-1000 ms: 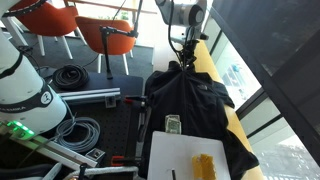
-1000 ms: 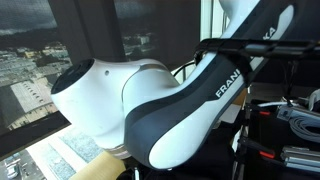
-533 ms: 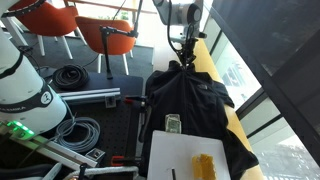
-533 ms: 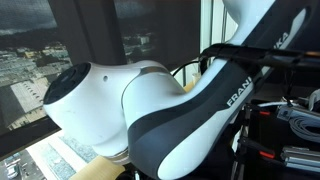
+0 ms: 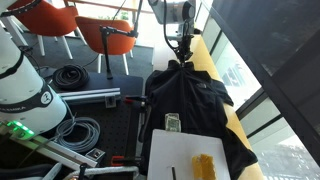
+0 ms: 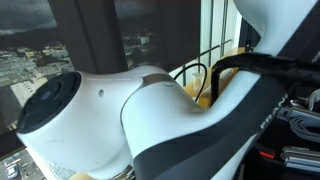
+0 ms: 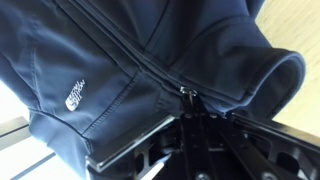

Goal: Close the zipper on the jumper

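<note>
The gripper should next move slightly toward the collar edge, which lies to its right in the wrist view, and release the zipper's metal pull tab (image 7: 186, 96).
The black jumper (image 5: 195, 105) lies spread on the table in an exterior view, collar at the far end. My gripper (image 5: 183, 60) is at the collar end, right over the garment's top. In the wrist view the jumper (image 7: 110, 70) fills the frame, with a small white logo on the chest. The zipper (image 7: 140, 55) runs as a dark closed line up to the collar. My gripper (image 7: 190, 105) is shut on the zipper's metal pull tab (image 7: 186, 96) just under the collar.
A white sheet (image 5: 185, 155) with a yellow item (image 5: 207, 165) lies at the near end of the jumper. Coiled black cables (image 5: 68, 75), orange chairs (image 5: 105, 35) and my own arm's white base (image 5: 25, 85) stand to the side. The arm fills the other exterior view (image 6: 150, 120).
My arm has shifted slightly toward the collar end, pulling the zipper tab along. In the close exterior view the arm's links shifted a little closer to the camera.
</note>
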`<state>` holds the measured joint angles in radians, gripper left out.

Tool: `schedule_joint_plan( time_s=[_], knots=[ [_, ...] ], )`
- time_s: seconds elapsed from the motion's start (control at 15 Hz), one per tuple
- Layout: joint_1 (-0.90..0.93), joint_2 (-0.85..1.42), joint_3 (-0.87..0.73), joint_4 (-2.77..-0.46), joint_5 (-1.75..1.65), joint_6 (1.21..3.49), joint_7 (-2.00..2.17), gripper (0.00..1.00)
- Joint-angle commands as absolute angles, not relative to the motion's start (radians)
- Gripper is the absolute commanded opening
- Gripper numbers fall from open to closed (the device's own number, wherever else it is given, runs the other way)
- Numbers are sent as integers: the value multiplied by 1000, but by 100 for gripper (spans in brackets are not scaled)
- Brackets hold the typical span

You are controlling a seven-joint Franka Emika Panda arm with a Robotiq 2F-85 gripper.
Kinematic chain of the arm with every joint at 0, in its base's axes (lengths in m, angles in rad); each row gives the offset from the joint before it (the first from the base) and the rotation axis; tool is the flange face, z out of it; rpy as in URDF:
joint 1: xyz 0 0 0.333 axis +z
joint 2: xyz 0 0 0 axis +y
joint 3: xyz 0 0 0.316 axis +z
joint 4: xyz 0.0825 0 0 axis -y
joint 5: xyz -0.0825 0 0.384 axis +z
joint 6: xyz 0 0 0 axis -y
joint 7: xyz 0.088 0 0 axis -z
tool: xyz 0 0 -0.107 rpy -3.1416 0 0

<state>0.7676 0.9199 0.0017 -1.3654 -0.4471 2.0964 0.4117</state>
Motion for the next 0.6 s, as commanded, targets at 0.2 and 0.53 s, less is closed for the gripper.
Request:
schedule_joint_plan(
  time_s=[0.2,0.53],
  knots=[
    [803,927,-14,-1359,-471,2150,436,1],
    [824,938,-18,-1348,-474,2164,433,1]
  ],
)
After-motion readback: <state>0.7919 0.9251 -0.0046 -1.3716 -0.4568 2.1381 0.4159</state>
